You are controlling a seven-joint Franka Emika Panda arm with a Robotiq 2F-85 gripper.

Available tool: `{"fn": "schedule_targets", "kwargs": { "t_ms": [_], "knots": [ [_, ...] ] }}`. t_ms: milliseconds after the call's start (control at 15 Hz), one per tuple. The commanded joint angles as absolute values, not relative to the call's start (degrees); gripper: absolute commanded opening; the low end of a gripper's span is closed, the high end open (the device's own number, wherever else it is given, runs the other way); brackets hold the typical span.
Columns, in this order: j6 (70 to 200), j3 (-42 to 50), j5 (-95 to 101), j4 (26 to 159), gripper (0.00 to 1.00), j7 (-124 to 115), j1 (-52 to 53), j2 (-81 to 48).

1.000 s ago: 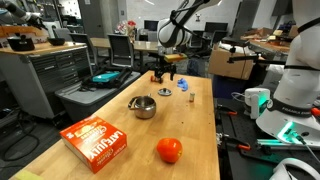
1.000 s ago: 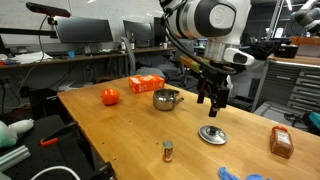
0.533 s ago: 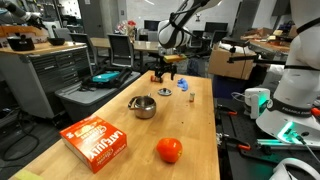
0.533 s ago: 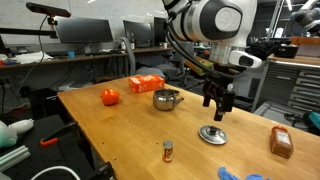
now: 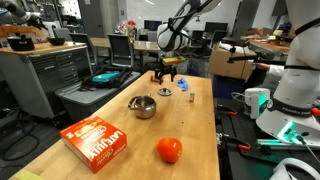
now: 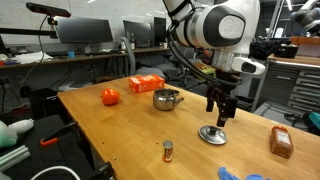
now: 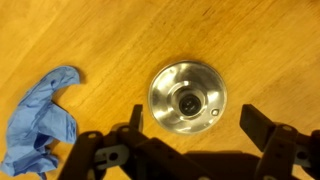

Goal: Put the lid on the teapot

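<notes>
I will lower my gripper next until its fingers are on both sides of the lid's dark knob right below. Then I will close them there.
The lid (image 7: 187,98) is a small round silvery disc with a dark knob, lying flat on the wooden table; it shows in both exterior views (image 6: 211,134) (image 5: 165,92). My gripper (image 7: 195,125) is open and empty, hovering just above the lid with a finger on each side, not touching it; it also shows in both exterior views (image 6: 219,117) (image 5: 165,78). The teapot (image 6: 166,99) is a small shiny steel pot with a thin handle, standing open near the table's middle (image 5: 144,107), well away from the gripper.
A red tomato (image 6: 109,96) and an orange box (image 6: 146,84) lie beyond the teapot. A small jar (image 6: 168,151) stands near the lid. A brown bottle (image 6: 281,141) and a crumpled blue glove (image 7: 45,120) lie close by. The table edge is near.
My gripper has moved slightly sideways and down, staying above the lid. The lid and teapot have not moved.
</notes>
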State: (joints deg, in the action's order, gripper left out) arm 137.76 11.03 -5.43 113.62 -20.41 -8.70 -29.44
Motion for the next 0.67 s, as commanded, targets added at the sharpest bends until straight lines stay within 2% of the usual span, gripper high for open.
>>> {"fn": "schedule_targets", "kwargs": {
  "t_ms": [0, 600],
  "knots": [
    [136.7, 11.6, -6.0, 109.7, 1.00, -21.7, -8.7, -32.9],
    [134.6, 11.4, -6.0, 105.6, 1.00, -21.5, -8.9, -37.4]
  ]
}}
